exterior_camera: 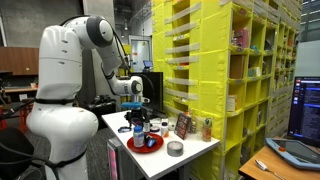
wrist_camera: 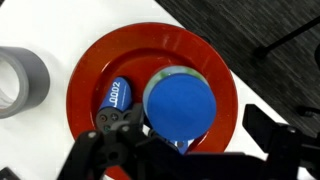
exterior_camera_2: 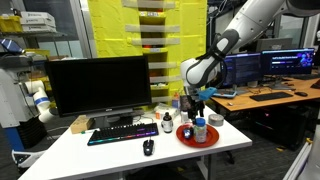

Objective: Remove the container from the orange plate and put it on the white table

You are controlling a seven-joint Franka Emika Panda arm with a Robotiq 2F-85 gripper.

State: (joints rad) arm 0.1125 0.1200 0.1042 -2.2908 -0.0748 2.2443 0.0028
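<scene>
I have the container below my gripper with its blue lid (exterior_camera_2: 200, 122) (wrist_camera: 180, 103) between my open fingers, so next I need to lower around that lid and close on its sides.
The red plate (wrist_camera: 100, 75) lies on the white table (wrist_camera: 250, 95) and fills the wrist view. On it stands the container (wrist_camera: 180, 105), a small whitish round tub with a blue lid. A small blue thing (wrist_camera: 114, 98) lies on the plate beside it. My gripper (wrist_camera: 190, 142) is open and empty above the plate's near edge, with dark fingers on either side of the tub and not touching it. In both exterior views the gripper (exterior_camera: 138, 104) (exterior_camera_2: 197, 99) hangs above the plate (exterior_camera: 146, 144) (exterior_camera_2: 197, 137) and tub (exterior_camera_2: 200, 130).
A roll of grey tape sits on the table beside the plate. Small jars and bottles (exterior_camera: 160, 126) crowd the table behind it. A keyboard (exterior_camera_2: 120, 131), mouse (exterior_camera_2: 148, 147) and monitor (exterior_camera_2: 98, 85) stand farther along. Yellow shelves (exterior_camera: 230, 70) rise close by.
</scene>
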